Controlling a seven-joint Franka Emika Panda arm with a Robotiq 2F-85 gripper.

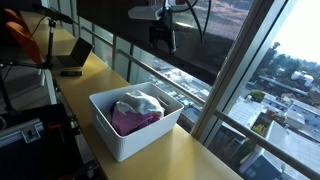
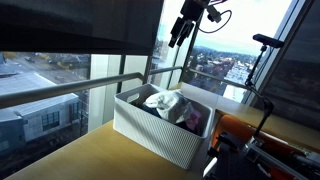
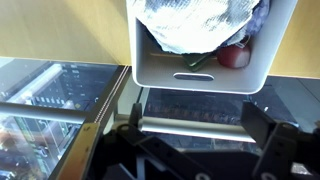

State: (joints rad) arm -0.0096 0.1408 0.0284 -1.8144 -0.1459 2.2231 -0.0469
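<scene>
I will lower my gripper next, away from the window, into the bin and onto the crumpled white-grey cloth beside the magenta piece, because that cloth lies on top.
A white ribbed bin stands on the wooden counter in both exterior views. Inside lie a crumpled white-grey cloth and a magenta piece. In the wrist view a red item and something green sit at the bin's end. My gripper hangs high above the bin, by the window, open and empty. Its dark fingers frame a metal window rail.
A wooden counter runs along tall windows over a city view. An open laptop sits at the counter's far end. An orange object and a stand with cables are beside the counter.
</scene>
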